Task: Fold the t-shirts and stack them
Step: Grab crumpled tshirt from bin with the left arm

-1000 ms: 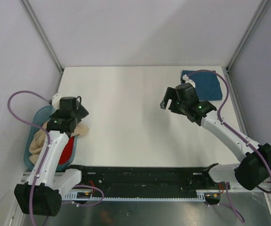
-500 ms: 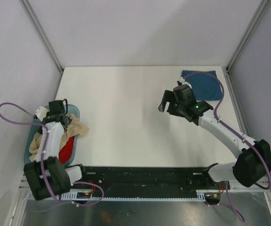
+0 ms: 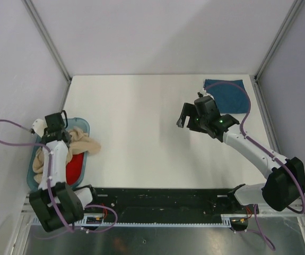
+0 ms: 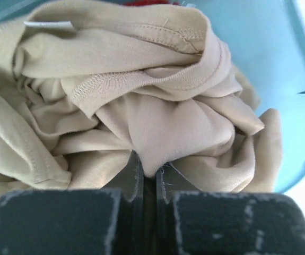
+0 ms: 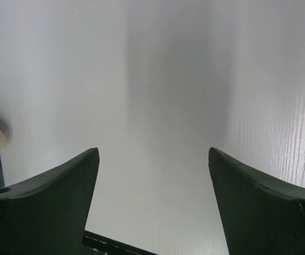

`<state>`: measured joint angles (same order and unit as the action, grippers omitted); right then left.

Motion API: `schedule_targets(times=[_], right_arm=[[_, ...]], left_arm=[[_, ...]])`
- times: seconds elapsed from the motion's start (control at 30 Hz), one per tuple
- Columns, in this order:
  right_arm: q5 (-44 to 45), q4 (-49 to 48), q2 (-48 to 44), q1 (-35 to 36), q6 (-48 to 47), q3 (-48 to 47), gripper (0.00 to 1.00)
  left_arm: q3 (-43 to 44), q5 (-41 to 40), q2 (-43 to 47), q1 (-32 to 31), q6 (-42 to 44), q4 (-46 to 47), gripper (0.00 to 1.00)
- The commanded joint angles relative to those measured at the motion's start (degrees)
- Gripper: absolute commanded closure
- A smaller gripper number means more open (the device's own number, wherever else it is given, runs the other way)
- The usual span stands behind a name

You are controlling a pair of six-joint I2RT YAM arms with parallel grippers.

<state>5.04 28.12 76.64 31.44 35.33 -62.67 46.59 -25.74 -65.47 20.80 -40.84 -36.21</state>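
Note:
The tan cloth needs to come up out of the basket (image 3: 31, 175) with my left gripper, swing toward the right gripper, and go down at the middle of the table, because that spot is bare.
The tan t-shirt (image 4: 157, 122) lies crumpled in a light-blue basket (image 4: 263, 69), its white neck label (image 4: 49, 24) at the upper left of the left wrist view. My left gripper (image 4: 149, 170) is shut on a fold of this tan cloth. From above, the left gripper (image 3: 61, 135) is down in the basket (image 3: 31, 175), with the tan shirt (image 3: 83, 142) spilling over the rim. A red t-shirt (image 3: 75, 166) lies under it. The dark blue t-shirt (image 3: 229, 95) lies flat at the table's far right corner. My right gripper (image 3: 185, 118) hovers open over bare table, holding nothing (image 5: 152, 154).
The white table (image 3: 141, 117) is walled at the back and both sides. A black rail (image 3: 157, 199) with the arm bases runs along the near edge. Purple cables loop from both arms.
My left arm swung left over the basket and went down into it. Its jaws went from open to shut on the tan shirt. The right gripper drifted slightly left.

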Motion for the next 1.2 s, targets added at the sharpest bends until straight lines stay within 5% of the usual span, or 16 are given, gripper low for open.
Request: schedule_targets(times=[0.0, 0.47, 0.83, 1.17], right_arm=[[-0.8, -2.3, -1.8, 0.4, -0.9, 0.0, 0.12], [-1.3, -2.3, -2.0, 0.5, -1.1, 0.0, 0.12], [-0.6, -3.7, -4.8, -2.2, -0.8, -0.7, 0.11], [2.2, -0.9, -8.7, -6.4, -0.8, -0.8, 0.11]], left_arm=[[5.4, -2.0, 8.5, 0.4, 4.4, 1.8, 1.00], [23.4, 11.5, 12.5, -4.1, 10.6, 1.8, 1.00], [39.8, 15.5, 6.0, -34.4, 21.1, 4.1, 1.00], [34.4, 21.9, -0.3, -51.1, 22.5, 7.7, 1.00]])
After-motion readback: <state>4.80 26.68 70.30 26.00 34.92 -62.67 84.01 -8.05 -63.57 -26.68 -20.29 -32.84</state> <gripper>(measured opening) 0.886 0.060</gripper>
